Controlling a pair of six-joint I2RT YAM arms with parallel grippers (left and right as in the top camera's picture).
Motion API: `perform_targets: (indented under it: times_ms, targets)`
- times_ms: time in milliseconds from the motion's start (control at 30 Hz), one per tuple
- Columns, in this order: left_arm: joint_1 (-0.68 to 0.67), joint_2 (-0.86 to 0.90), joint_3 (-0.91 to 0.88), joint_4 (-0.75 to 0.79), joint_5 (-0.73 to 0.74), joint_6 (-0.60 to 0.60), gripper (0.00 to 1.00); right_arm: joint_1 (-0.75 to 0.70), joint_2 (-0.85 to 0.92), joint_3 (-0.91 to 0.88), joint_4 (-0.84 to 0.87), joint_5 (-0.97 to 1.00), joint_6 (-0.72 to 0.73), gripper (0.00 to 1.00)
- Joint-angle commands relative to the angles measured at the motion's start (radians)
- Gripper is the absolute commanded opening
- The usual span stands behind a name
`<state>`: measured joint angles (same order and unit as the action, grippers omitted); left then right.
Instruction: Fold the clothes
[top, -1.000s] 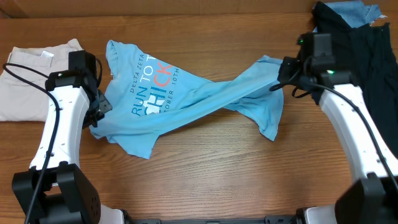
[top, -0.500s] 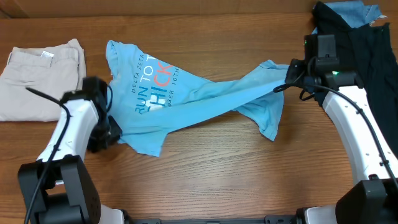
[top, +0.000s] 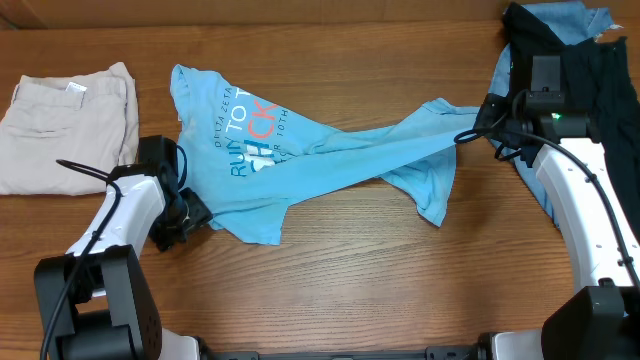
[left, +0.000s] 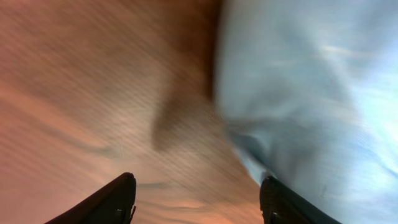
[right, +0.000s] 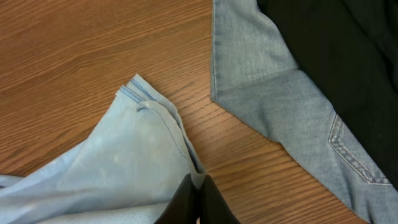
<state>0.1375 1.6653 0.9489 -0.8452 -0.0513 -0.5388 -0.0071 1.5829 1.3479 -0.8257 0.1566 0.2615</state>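
Note:
My left gripper shifts onto the shirt's nearest edge next, to its right in the overhead view, because its open fingers span only bare wood.
The clothes, a sky-blue T-shirt (top: 300, 150) with white and coral lettering, lie twisted across the middle of the wooden table. My left gripper (top: 187, 216) stands open at the shirt's lower left edge. In the left wrist view, which is blurred, only bare wood shows between the left gripper's (left: 199, 190) fingers, and the shirt (left: 311, 93) lies by the right finger. My right gripper (top: 468, 132) is shut on the shirt's right end. The right wrist view shows the right gripper (right: 196, 183) pinching a hemmed fold of the shirt (right: 124, 168) well above the table.
Folded beige trousers (top: 65, 125) lie at the back left. A denim-blue garment (top: 565, 20) and a black garment (top: 600, 80) are piled at the back right. In the right wrist view the denim (right: 273, 93) and the black cloth (right: 348, 56) lie close beside my right gripper.
My left gripper let go of the shirt, opened and moved toward the front and right. My right gripper drew the shirt's end to the right, dragging the shirt along.

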Motion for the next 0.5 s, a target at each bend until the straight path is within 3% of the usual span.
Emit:
perform_targets:
  times_ms: [0,200,467]
  targets:
    - [-0.001,-0.003,-0.006,0.024,0.21,0.071,0.69,-0.002,-0.003,0.005,0.005,-0.002,0.001,0.04]
    - [0.0,-0.003,-0.006,0.024,0.253,0.071,0.73,-0.002,-0.003,0.002,0.006,-0.001,0.001,0.04]
    - [0.0,-0.003,-0.006,0.033,0.16,-0.016,0.74,-0.002,-0.002,0.0,0.006,-0.001,0.001,0.04]
